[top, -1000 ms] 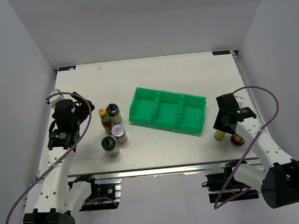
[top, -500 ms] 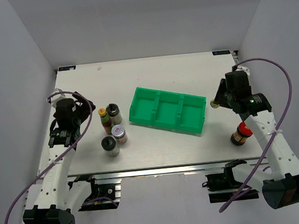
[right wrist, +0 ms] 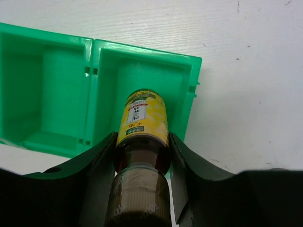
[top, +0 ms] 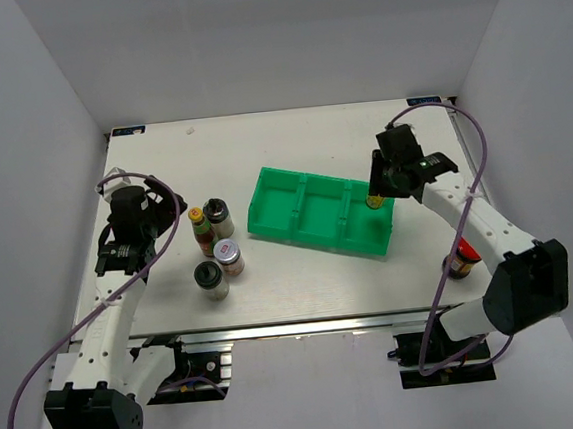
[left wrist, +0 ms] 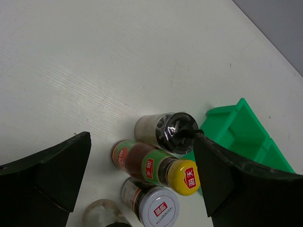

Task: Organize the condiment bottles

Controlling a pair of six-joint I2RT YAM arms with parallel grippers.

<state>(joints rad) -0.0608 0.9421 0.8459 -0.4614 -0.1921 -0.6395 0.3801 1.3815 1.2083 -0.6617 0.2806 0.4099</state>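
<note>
The yellow-labelled sauce bottle's base hangs over the empty bottom of the tray's end section (top: 369, 223) (right wrist: 142, 80) below. My right gripper moves down into that section next and releases the bottle.
My right gripper (top: 380, 188) is shut on a slim yellow-labelled sauce bottle (right wrist: 142, 124) and holds it over the right compartment of the green tray (top: 318, 210). A cluster stands left of the tray: a yellow-capped sauce bottle (top: 200, 227), a black-capped shaker (top: 217, 214), a silver-lidded jar (top: 229, 256) and a second black-capped shaker (top: 210, 278). My left gripper (left wrist: 142, 170) is open to the back left of that cluster, around nothing. The red-lidded brown jar (top: 460, 259) stands at the front right, partly behind the right arm.
The green tray (right wrist: 57, 94) has three compartments, with nothing lying in those that show. The table's right edge is close to the red-lidded jar. Purple cables loop beside both arms.
My right gripper has lifted the yellow-labelled bottle from the front right beside the red-lidded jar and carried it back and left over the tray's right compartment. The left arm has shifted only slightly.
</note>
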